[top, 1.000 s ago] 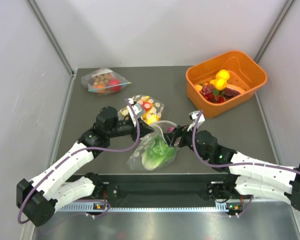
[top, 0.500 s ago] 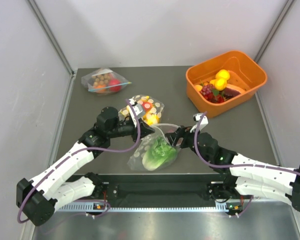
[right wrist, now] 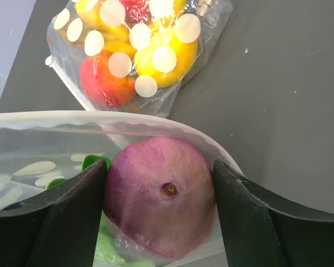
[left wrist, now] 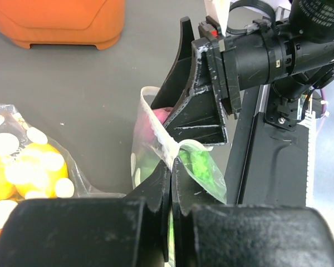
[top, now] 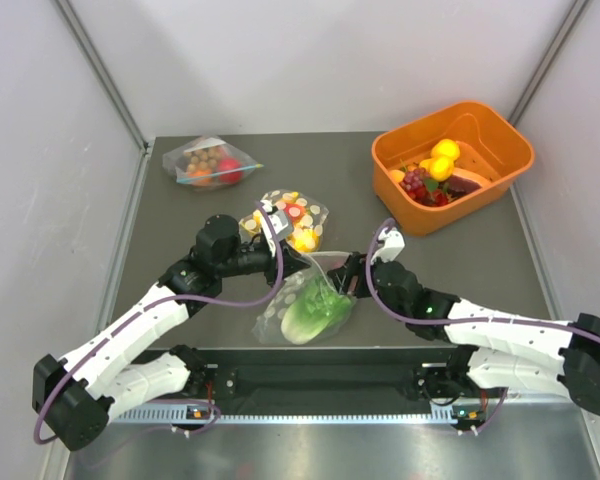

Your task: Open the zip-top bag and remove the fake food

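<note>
My right gripper holds the onion and next needs to carry it up from the bag and outward over the orange bin to release it there. Loose lemons and grapes are already inside the bin.
The zip-top bag lies in front of the arm bases, clear with white dots, its mouth pulled open. My left gripper is shut on the bag's upper edge. Inside is the fake food: a green lettuce and a purple onion. My right gripper reaches into the mouth, its fingers against both sides of the onion. From the top view the onion is hidden under the right gripper.
Just behind lies a second dotted bag with yellow and red pieces. A plain bag with brown balls lies far left. An orange bin holding lemons and grapes stands far right. Grey walls close in the table.
My right gripper has pushed down into the bag's mouth and narrowed round the onion. The left gripper has kept its hold on the bag's edge.
</note>
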Available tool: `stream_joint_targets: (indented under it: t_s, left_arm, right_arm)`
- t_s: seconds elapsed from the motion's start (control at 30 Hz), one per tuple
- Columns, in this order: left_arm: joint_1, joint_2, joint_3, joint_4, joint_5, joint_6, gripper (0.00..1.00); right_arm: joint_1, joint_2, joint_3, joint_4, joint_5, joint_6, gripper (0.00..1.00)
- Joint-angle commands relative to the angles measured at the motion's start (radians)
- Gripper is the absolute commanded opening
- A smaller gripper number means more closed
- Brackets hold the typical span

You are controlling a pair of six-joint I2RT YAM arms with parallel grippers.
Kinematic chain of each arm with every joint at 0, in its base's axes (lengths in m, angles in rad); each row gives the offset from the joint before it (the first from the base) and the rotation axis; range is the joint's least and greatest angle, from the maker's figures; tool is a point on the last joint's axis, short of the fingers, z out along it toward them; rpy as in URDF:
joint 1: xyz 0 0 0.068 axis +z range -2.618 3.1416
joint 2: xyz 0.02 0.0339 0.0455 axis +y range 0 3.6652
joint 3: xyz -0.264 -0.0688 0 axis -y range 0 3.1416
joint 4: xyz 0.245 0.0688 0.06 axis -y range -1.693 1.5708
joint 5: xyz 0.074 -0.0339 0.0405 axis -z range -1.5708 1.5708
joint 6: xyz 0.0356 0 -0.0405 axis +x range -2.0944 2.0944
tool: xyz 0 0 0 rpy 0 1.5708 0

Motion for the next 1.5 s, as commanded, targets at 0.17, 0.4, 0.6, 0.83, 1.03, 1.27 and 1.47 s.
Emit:
stream_joint_targets:
  t_s: [0.17, 0.4, 0.6, 0.83, 1.03, 1.27, 1.47]
  left_arm:
    - [-0.007, -0.001, 0.017, 0.025, -0.008, 0.026, 0.0]
    - [-0.009, 0.006, 0.019, 0.018, -0.018, 0.034, 0.0]
    - [-0.011, 0.011, 0.019, 0.016, -0.028, 0.037, 0.0]
    - [-0.018, 0.022, 0.019, 0.012, -0.031, 0.038, 0.0]
    - [-0.02, 0.016, 0.02, 0.009, -0.035, 0.043, 0.0]
    - [-0.02, 0.011, 0.022, 0.008, -0.037, 0.043, 0.0]
    - [-0.02, 0.023, 0.025, 0.005, -0.029, 0.043, 0.0]
  right_arm:
    - [-0.025, 0.07, 0.046, 0.02, -0.002, 0.012, 0.49]
    - [-0.027, -0.087, 0.038, -0.078, 0.064, -0.006, 0.43]
    - [-0.037, -0.298, 0.006, -0.156, 0.141, -0.006, 0.43]
    - [-0.039, -0.453, 0.008, -0.236, 0.176, -0.021, 0.43]
    - [-0.041, -0.57, 0.184, -0.412, 0.253, -0.15, 0.44]
    - [-0.041, -0.709, 0.362, -0.597, 0.434, -0.327, 0.45]
    - [-0.039, -0.757, 0.436, -0.525, 0.647, -0.552, 0.46]
